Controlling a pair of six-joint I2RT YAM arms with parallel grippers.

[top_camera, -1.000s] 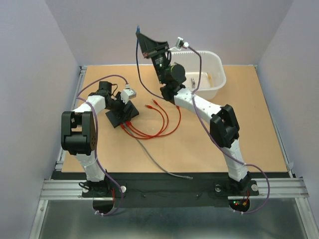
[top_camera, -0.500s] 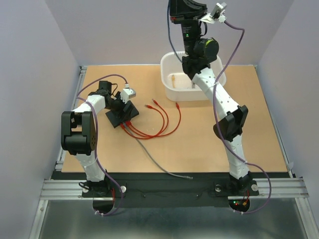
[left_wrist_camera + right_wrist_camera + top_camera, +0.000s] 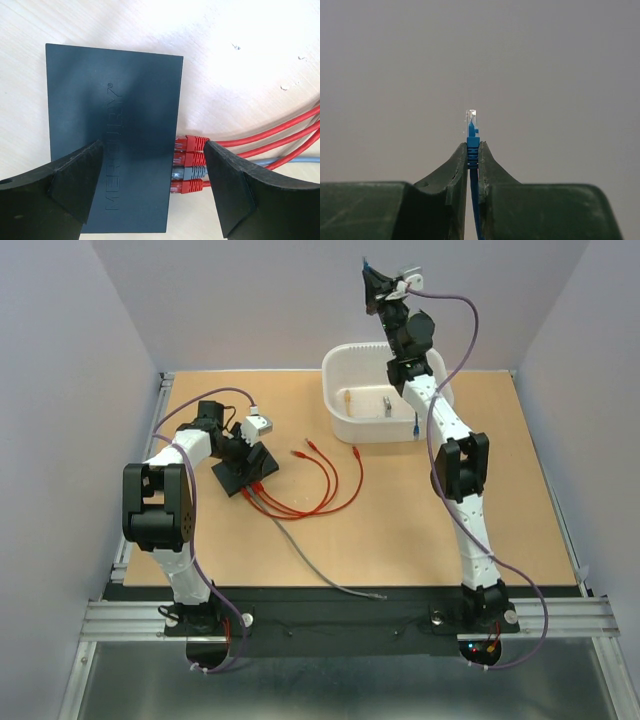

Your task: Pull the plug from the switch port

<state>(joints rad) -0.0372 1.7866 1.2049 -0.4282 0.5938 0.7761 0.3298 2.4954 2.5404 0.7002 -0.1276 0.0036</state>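
My right gripper is bringing the blue plug to the tub's end nearer the switch [image 3: 354, 400]. It will go down first, then open.
The matte-black switch [image 3: 110, 145] lies flat on the wooden table, and it also shows in the top view [image 3: 238, 478]. Three red plugs [image 3: 192, 143] and one grey plug [image 3: 192, 173] sit in its ports. My left gripper [image 3: 154, 155] is open and straddles the switch's port edge, one finger over the box and one over the cables. My right gripper [image 3: 473, 147] is shut on a blue plug [image 3: 471, 127], held high against the back wall above the tub [image 3: 375, 285].
A white plastic tub [image 3: 340, 425] stands at the back right, with small items inside and a blue cable end [image 3: 415, 423] hanging in it. Red cables [image 3: 320, 505] loop right of the switch. A grey cable [image 3: 320, 575] runs to the near edge.
My right arm has swung from left of the tub to high above it, carrying the blue plug, with its cable now trailing into the tub. The left arm has not moved.
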